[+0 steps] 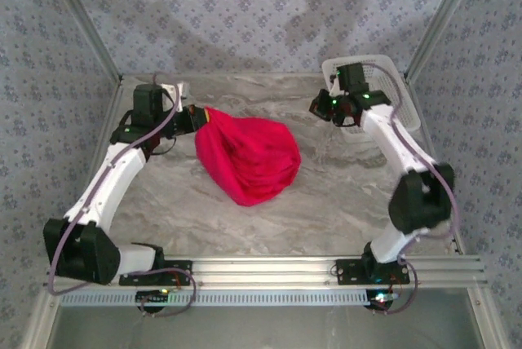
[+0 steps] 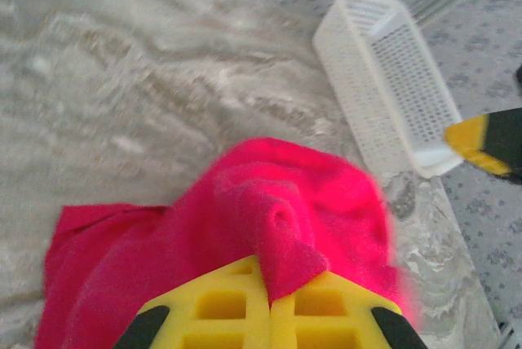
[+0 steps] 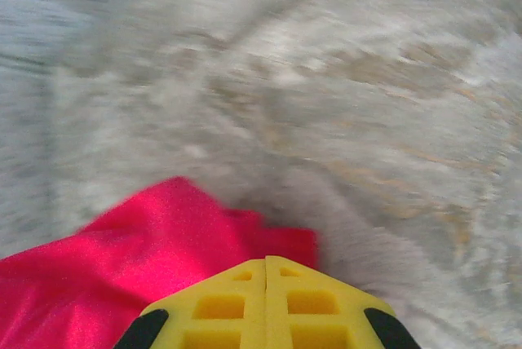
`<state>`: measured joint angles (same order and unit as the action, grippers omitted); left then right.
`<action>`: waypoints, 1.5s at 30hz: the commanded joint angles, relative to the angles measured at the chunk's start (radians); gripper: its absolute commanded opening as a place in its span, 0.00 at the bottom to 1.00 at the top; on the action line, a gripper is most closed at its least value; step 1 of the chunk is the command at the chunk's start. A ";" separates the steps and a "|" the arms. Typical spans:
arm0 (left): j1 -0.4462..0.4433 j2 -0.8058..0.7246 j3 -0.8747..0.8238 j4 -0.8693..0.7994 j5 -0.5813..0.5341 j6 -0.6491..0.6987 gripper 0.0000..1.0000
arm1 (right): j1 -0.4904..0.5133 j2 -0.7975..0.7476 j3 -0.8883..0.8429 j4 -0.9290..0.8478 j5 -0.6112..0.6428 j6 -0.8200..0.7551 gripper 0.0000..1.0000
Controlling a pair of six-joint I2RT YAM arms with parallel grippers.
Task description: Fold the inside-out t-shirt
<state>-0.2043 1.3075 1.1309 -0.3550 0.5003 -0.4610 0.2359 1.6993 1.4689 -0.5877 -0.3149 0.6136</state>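
Observation:
The pinched fold of the t-shirt in my left gripper should go almost straight down next, and I should let go of it there, not over the heap's bunched middle. That middle is beside it, toward my right gripper.
The inside-out t-shirt (image 1: 249,157) is a bright red bunched heap in the middle of the marble table. My left gripper (image 1: 198,117) is at the heap's upper left corner, shut on a pinched fold of the t-shirt (image 2: 277,218) that sticks up between its yellow fingertips (image 2: 245,284). My right gripper (image 1: 319,106) hovers apart from the cloth, to its upper right and in front of the basket. In the right wrist view that gripper (image 3: 266,261) has its jaws pressed together with nothing between them, and the t-shirt (image 3: 122,267) lies below and to the left.
A white plastic lattice basket (image 1: 383,80) stands at the back right against the wall; its rim (image 2: 359,55) also appears in the left wrist view. Patterned walls enclose the table on three sides. Bare marble surface (image 1: 326,194) lies in front of and to the right of the shirt.

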 commanded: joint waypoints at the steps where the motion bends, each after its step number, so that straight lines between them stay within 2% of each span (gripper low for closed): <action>1: -0.021 0.021 -0.016 0.053 -0.013 -0.102 0.00 | 0.072 0.035 -0.013 -0.038 0.090 -0.028 0.13; 3: -0.037 0.014 -0.021 0.065 -0.033 -0.118 0.00 | 0.142 0.003 -0.022 -0.046 0.181 -0.022 0.23; 5: -0.044 0.012 -0.020 0.067 -0.038 -0.125 0.00 | 0.225 -0.032 -0.042 -0.030 0.218 -0.008 0.30; 9: -0.044 0.013 -0.003 0.042 -0.054 -0.109 0.00 | 0.398 -0.059 -0.120 0.106 0.201 0.008 0.39; 14: -0.043 0.029 0.015 0.013 -0.067 -0.097 0.00 | 0.540 0.064 -0.083 0.138 0.178 0.008 0.53; 19: -0.038 0.034 0.012 0.006 -0.070 -0.103 0.00 | 0.588 0.175 -0.042 0.175 0.147 0.148 0.54; 23: -0.037 0.028 0.004 0.006 -0.073 -0.104 0.00 | 0.555 0.254 -0.017 0.229 0.187 0.285 0.57; 27: -0.037 0.018 -0.005 -0.002 -0.073 -0.104 0.00 | 0.509 0.342 0.061 0.241 0.259 0.346 0.57; 28: -0.035 0.015 -0.006 -0.004 -0.074 -0.105 0.00 | 0.500 0.368 0.093 0.223 0.273 0.350 0.56; 29: -0.032 0.012 -0.008 -0.006 -0.071 -0.104 0.00 | 0.491 0.391 0.122 0.210 0.275 0.347 0.48; 32: -0.011 0.009 -0.006 -0.012 -0.053 -0.102 0.00 | 0.475 0.408 0.187 0.151 0.242 0.305 0.04; 33: 0.001 0.010 -0.002 -0.015 -0.051 -0.102 0.00 | 0.474 0.386 0.195 0.136 0.224 0.279 0.00; 40: 0.160 0.085 0.070 -0.049 -0.037 -0.106 0.00 | 0.445 0.047 0.156 0.030 -0.014 0.091 0.00; 43: 0.197 0.139 0.076 -0.029 -0.033 -0.117 0.00 | 0.369 -0.098 0.076 0.090 -0.139 0.144 0.00; 45: 0.199 0.170 0.073 -0.025 -0.020 -0.122 0.00 | 0.309 -0.166 0.016 0.138 -0.179 0.196 0.00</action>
<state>-0.0154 1.4384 1.1870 -0.3859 0.4755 -0.5682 0.6304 1.6333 1.5475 -0.4732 -0.3748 0.7753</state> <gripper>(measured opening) 0.041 0.050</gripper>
